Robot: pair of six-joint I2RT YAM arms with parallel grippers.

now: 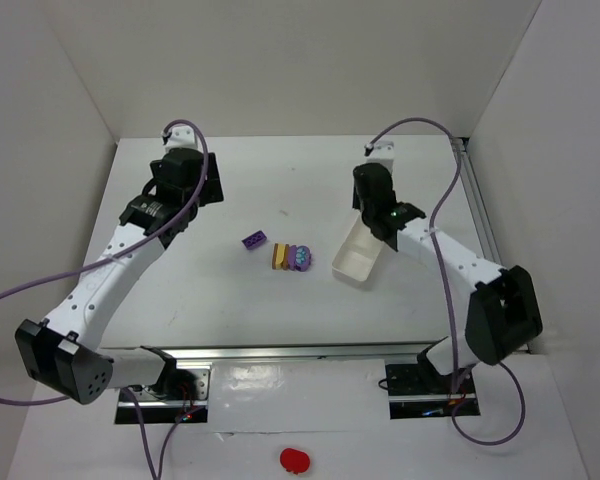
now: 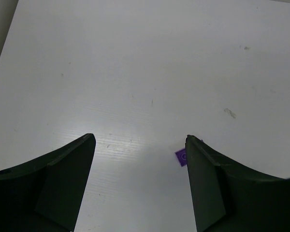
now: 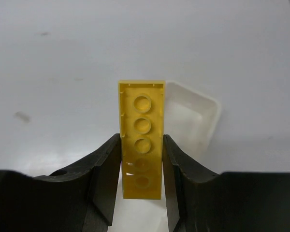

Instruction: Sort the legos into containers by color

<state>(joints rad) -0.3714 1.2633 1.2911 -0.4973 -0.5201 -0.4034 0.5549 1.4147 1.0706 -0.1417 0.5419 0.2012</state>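
Observation:
My right gripper should turn into line, because the white container lies at an angle to the yellow plate (image 3: pixel 141 125). It should then go down over the container's far end (image 3: pixel 189 113) and let go.
My right gripper (image 3: pixel 141 140) is shut on the long flat yellow plate (image 3: pixel 141 125), holding it by its long edges with its underside to the camera. A white container (image 3: pixel 195 118) lies just beyond and right of the plate. In the top view the right gripper (image 1: pixel 372 200) hangs over the far end of this container (image 1: pixel 352 262). A purple brick (image 1: pixel 255 240) and a cluster of yellow and orange bricks (image 1: pixel 280 256) with a purple piece (image 1: pixel 300 258) lie mid-table. My left gripper (image 2: pixel 139 140) is open and empty at the far left (image 1: pixel 185 175). A purple brick corner (image 2: pixel 181 156) shows by its right finger.
White walls enclose the table on three sides. A metal rail (image 1: pixel 477 210) runs along the table's right edge. A small red object (image 1: pixel 294 459) lies in front of the arm bases, off the work surface.

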